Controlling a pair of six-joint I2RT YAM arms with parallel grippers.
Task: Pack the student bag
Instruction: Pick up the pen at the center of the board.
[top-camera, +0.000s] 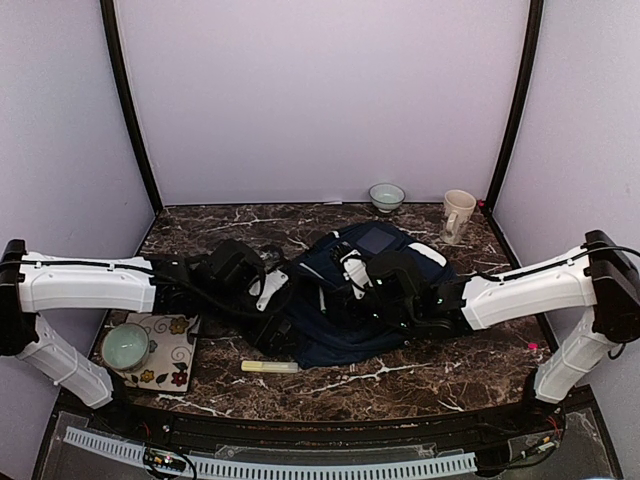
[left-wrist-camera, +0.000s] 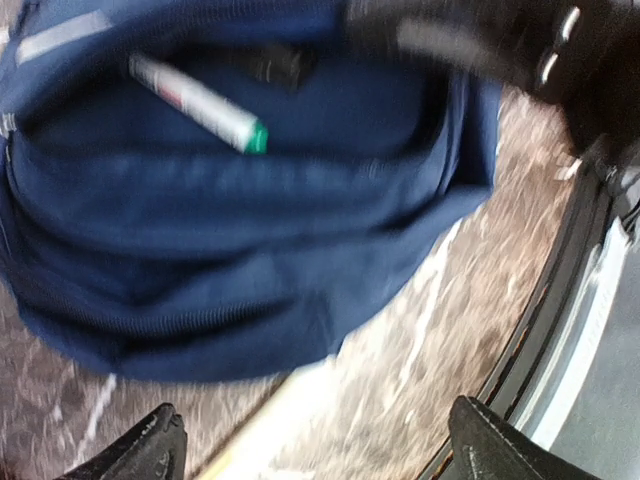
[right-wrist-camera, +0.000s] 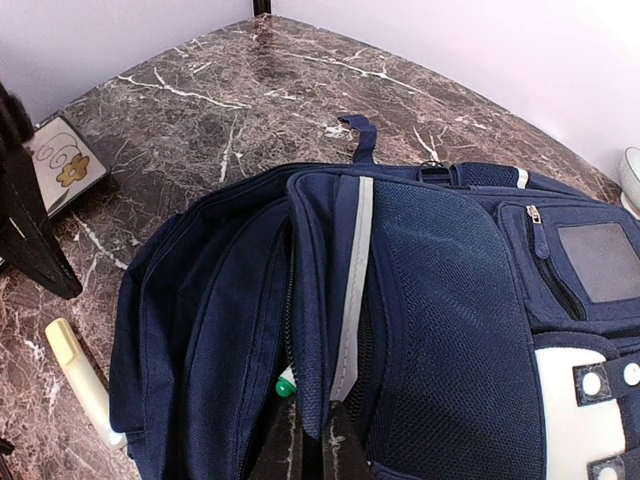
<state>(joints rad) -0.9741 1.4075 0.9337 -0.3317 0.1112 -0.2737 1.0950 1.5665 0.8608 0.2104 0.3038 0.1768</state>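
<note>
The left gripper should next go down onto the middle of the pale yellow stick (top-camera: 270, 367), as the stick's white end reaches the bag (top-camera: 335, 310) while its middle is clear.
The student bag (top-camera: 335, 310) is a navy backpack lying in the middle of the table, its white patch (right-wrist-camera: 585, 410) on the right. My right gripper (right-wrist-camera: 320, 450) is shut on the edge of the bag's front flap (right-wrist-camera: 330, 300) by the white stripe, holding a pocket open. A white marker with a green cap (left-wrist-camera: 200, 103) lies inside that pocket; its cap shows in the right wrist view (right-wrist-camera: 286, 383). My left gripper (left-wrist-camera: 320, 455) is open and empty, over the table at the bag's near edge. A pale yellow stick (top-camera: 270, 367) lies on the table beside it.
A pale green bowl (top-camera: 125, 346) sits on a floral mat (top-camera: 175, 350) at the near left. A small bowl (top-camera: 386, 196) and a white mug (top-camera: 457, 213) stand at the back right. The table's raised front edge (left-wrist-camera: 570, 300) is close to the left gripper.
</note>
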